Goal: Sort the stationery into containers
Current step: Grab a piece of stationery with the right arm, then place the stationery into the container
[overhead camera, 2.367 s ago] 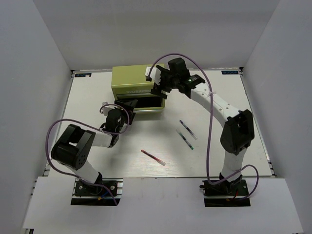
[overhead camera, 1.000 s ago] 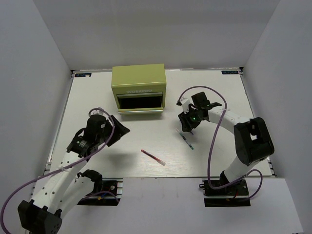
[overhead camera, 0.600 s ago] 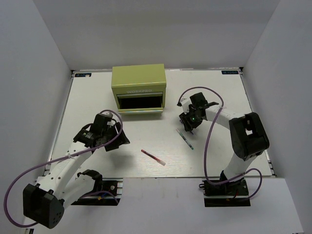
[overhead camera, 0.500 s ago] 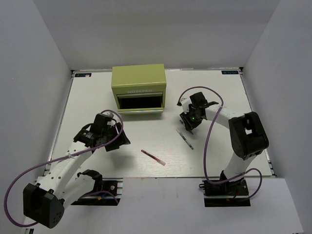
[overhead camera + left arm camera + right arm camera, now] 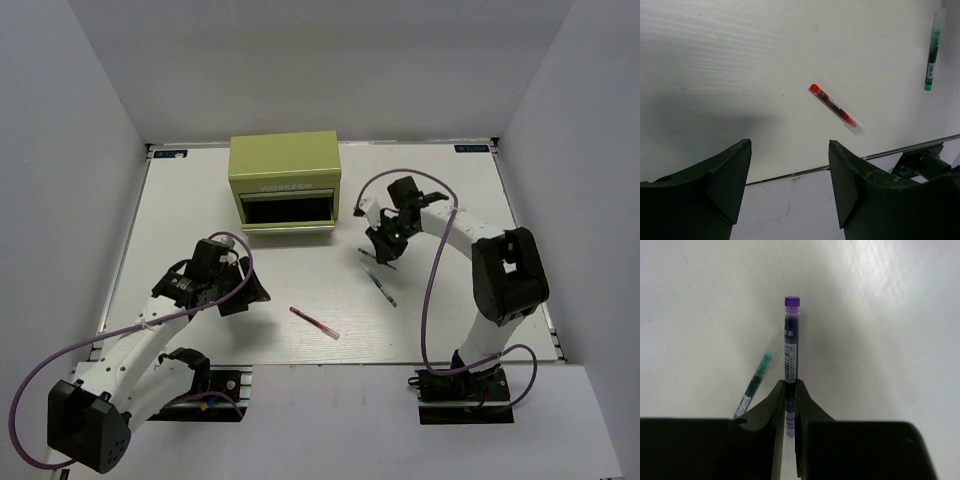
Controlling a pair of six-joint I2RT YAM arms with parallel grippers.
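Note:
I need to lift the pen in my right gripper next, move it to the left in the top view and let it go over the open lower drawer (image 5: pixel 288 213), because the inside of the drawer is uncovered.
My right gripper (image 5: pixel 791 385) is shut on a thin pen with a purple end (image 5: pixel 791 342), which sticks out ahead of the jaws. In the top view this gripper (image 5: pixel 385 243) is right of the olive-green chest (image 5: pixel 285 170), whose lower drawer (image 5: pixel 288 213) stands open. A thin green pen (image 5: pixel 380 285) lies on the table just below it, and shows beside the held pen (image 5: pixel 756 382). A thin red pen (image 5: pixel 314 323) lies near the front edge. My left gripper (image 5: pixel 248 290) hangs open left of the red pen (image 5: pixel 835 109), with nothing between its fingers (image 5: pixel 790 145).
The white table (image 5: pixel 200 210) is walled in by white panels on three sides. Its front edge, a metal rail (image 5: pixel 900 150), runs close below the red pen. The arm bases (image 5: pixel 195 385) sit at that edge.
My right gripper has shut on the purple pen and drawn it slightly up, away from the green pen. My left arm has swung toward the front edge, nearer the red pen.

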